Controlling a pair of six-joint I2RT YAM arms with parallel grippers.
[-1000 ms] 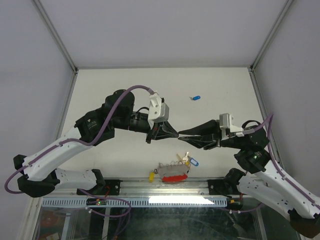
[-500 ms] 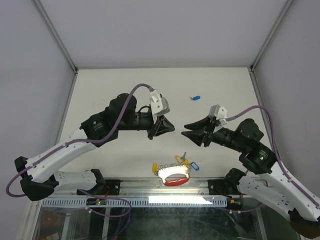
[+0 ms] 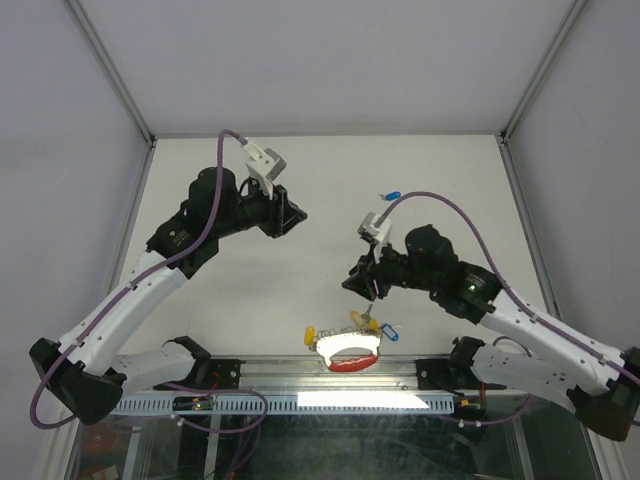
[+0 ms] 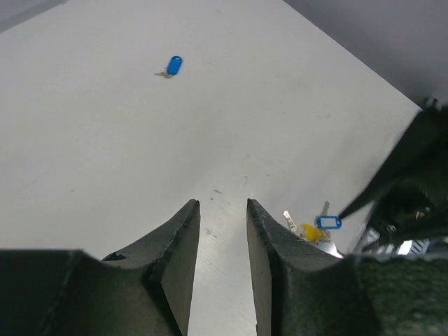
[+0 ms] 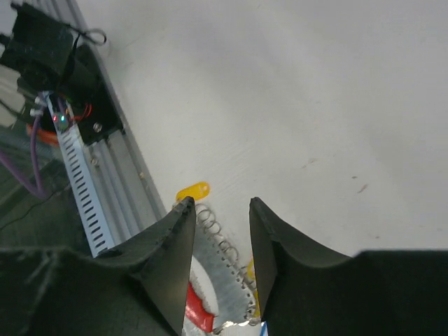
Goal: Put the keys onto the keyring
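Observation:
My right gripper lowers its fingers down and to the left in the top view next, since the end wire loop by a yellow key point(image 5: 200, 208) sits that way.
A lone blue-headed key point(image 3: 392, 195) lies at the back of the table and shows in the left wrist view point(image 4: 174, 65). A yellow-headed key point(image 3: 310, 333) point(image 5: 192, 190), another yellow key point(image 3: 357, 320) and a blue tag point(image 3: 388, 328) point(image 4: 327, 222) lie at the near edge. A row of thin silvery wire loops point(image 5: 210, 220) runs along a half-round metal plate point(image 5: 227, 280); I cannot tell which loop is the keyring. My right gripper point(image 3: 358, 285) point(image 5: 218, 203) is open and empty above the loops. My left gripper point(image 3: 292, 215) point(image 4: 222, 204) is open and empty, far from the keys.
The plate has a white and red base point(image 3: 345, 355) beside the aluminium rail point(image 5: 105, 203) at the table's near edge. A cable duct and wiring point(image 5: 63, 119) lie beyond the rail. Grey walls enclose the table on three sides.
The two grippers met tip to tip at mid-table a second ago. My left gripper has pulled back and left. My right gripper has swung left and down over the key cluster.

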